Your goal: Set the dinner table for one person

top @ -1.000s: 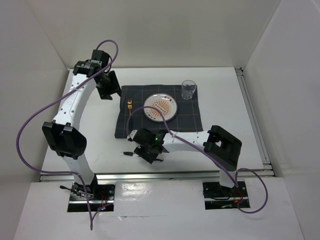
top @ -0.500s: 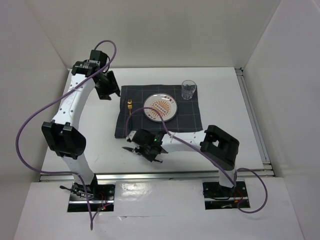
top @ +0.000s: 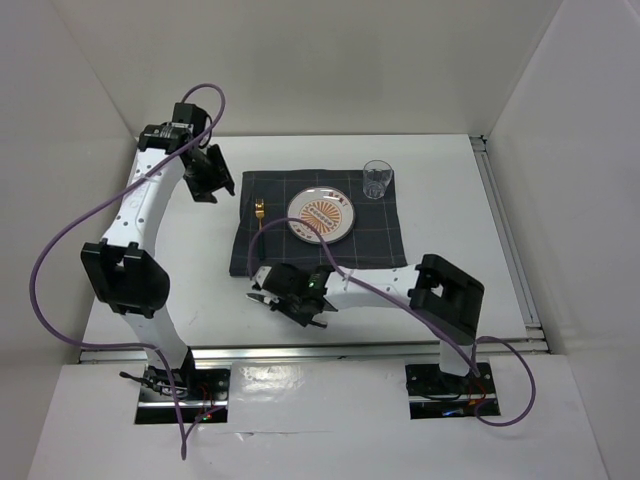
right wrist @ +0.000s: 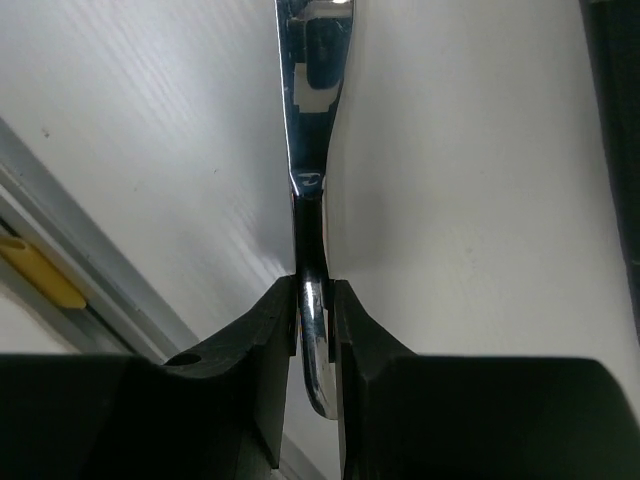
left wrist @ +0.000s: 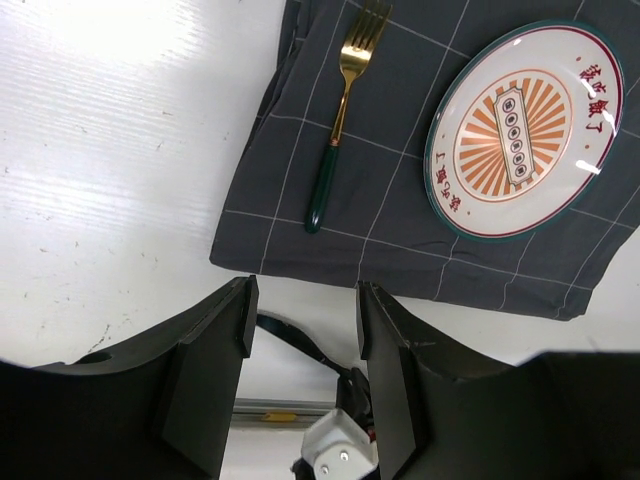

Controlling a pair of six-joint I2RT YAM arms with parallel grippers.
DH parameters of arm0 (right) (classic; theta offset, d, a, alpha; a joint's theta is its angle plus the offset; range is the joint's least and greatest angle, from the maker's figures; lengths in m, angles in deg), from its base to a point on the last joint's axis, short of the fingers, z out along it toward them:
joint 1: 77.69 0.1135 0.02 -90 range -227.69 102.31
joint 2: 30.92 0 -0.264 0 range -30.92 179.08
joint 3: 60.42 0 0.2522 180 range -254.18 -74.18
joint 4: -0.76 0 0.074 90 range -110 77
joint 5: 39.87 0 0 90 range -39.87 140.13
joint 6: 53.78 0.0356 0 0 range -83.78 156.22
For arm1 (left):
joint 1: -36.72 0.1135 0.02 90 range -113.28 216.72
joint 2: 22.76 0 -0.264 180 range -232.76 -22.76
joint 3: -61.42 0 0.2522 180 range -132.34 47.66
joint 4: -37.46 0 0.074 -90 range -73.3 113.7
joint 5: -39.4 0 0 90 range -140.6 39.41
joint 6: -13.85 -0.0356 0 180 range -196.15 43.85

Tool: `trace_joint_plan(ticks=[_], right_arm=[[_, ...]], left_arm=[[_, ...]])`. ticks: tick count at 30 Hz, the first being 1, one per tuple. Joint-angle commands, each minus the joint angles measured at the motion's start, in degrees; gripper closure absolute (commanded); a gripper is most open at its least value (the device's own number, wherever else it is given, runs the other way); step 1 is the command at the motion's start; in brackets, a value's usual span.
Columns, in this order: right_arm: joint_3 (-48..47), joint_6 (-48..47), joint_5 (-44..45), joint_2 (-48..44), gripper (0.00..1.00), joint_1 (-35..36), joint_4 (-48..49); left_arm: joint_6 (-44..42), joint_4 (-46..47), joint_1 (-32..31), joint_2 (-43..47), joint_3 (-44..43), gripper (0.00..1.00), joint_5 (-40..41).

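Note:
I will lift my right gripper, move it across and lower it to release on bare cloth beside the plate, since that is outward and to its right in the top view.
On the white dinner table [top: 455,205] lies a dark grid-lined cloth [top: 320,252] with a patterned plate [top: 322,216], a gold fork [top: 259,212] with a green handle, and a clear glass [top: 377,179]. My right gripper [top: 263,298] is low over the table, just in front of the cloth's near left corner. In the right wrist view it [right wrist: 315,290] is shut on a slim shiny piece of cutlery [right wrist: 308,120] held just above the table. My left gripper [top: 213,182] hovers open and empty left of the cloth [left wrist: 420,250]. Its wrist view shows the fork [left wrist: 340,110] and plate [left wrist: 520,130].
White walls enclose the table on three sides. A metal rail [top: 300,350] runs along the near edge, close to my right gripper, and shows in the right wrist view as a grey strip [right wrist: 90,290] with a yellow tab. Purple cables loop from both arms.
My right gripper has closed on the shiny cutlery and shifted a little left. My left arm has drifted slightly left, its jaws unchanged.

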Motion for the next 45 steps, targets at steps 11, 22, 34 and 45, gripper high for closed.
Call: trace_joint_plan(ticks=[11, 22, 34, 45], right_arm=[[-1.89, 2.56, 4.08, -11.14, 1.0, -1.52, -6.23], [0.31, 11.27, -0.22, -20.63, 1.0, -18.98, -8.88], [-2.41, 14.69, -5.5, -17.12, 1.0, -37.2, -12.22], [-7.59, 18.57, -10.16, -7.9, 1.0, -49.77, -10.63]], left_arm=[[-0.85, 1.16, 1.72, 1.27, -3.02, 0.39, -1.79], [-1.38, 1.68, 2.24, 0.75, -3.03, 0.39, -2.84], [-1.38, 1.68, 2.24, 0.22, -3.03, 0.39, -3.37], [-1.38, 2.21, 2.77, 1.27, -1.36, 0.39, -3.37]])
